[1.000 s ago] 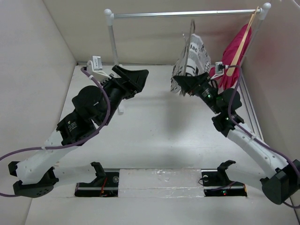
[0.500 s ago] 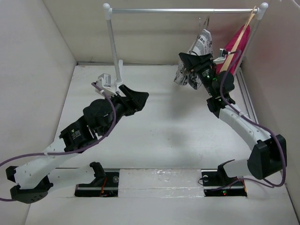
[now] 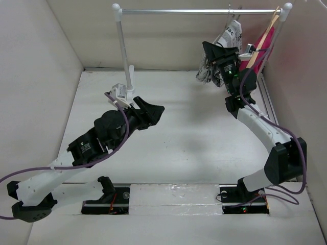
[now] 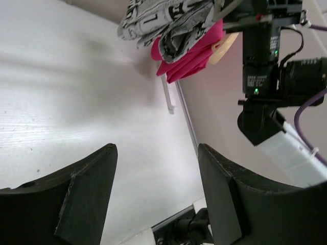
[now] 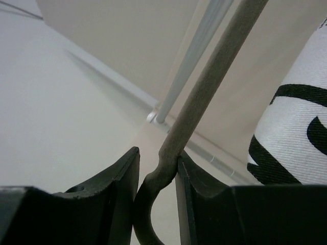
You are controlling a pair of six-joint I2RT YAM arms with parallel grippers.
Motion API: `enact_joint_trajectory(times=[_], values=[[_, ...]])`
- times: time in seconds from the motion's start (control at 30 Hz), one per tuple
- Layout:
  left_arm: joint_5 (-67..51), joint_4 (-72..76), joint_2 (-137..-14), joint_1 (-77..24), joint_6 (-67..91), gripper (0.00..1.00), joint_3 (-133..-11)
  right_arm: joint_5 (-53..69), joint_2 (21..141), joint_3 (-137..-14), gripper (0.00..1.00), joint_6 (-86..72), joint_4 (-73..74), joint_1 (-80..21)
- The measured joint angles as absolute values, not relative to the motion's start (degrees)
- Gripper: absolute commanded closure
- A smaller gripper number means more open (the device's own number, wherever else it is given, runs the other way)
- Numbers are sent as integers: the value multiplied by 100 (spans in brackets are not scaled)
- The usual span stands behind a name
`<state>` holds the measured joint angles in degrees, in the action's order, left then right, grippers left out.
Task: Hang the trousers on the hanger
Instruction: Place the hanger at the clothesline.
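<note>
The hanger in my right gripper should come down next and move along the bar toward the pink garment.
The trousers (image 3: 233,34), white with black newsprint, hang bunched over the thin grey wire hanger (image 5: 204,87) just under the rail (image 3: 194,10) at the back right. My right gripper (image 3: 220,51) is raised there, shut on the hanger's wire near its neck, which crosses between the jaws in the right wrist view (image 5: 157,163). The trousers' cloth (image 5: 296,122) shows beside that gripper. I cannot tell whether the hook rests on the rail. My left gripper (image 3: 157,113) hovers open over the middle of the table, holding nothing, far from the trousers (image 4: 163,20).
A pink garment (image 3: 266,38) on a pale wooden hanger (image 3: 260,43) hangs at the rail's right end, right beside the trousers. The rack's white post (image 3: 122,51) stands at the back left. Walls close in the left, back and right sides.
My right arm has lifted the hanger and trousers up and to the right, close under the rail beside the pink garment. The left arm has drifted slightly right and lower, still open.
</note>
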<state>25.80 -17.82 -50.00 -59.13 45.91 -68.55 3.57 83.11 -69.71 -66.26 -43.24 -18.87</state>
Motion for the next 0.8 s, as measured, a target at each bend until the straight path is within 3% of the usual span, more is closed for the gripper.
enact_joint_trajectory(times=[0.73,0.8], values=[[2320,-1892,-4783,-5913,4622,40,-6226,-248,9703,-7572,100,-7199,-4893,-961],[2294,-1885,-4816,-5913,4622,40,-6224,-246,9703,-7570,87,-7207,-4893,-926]])
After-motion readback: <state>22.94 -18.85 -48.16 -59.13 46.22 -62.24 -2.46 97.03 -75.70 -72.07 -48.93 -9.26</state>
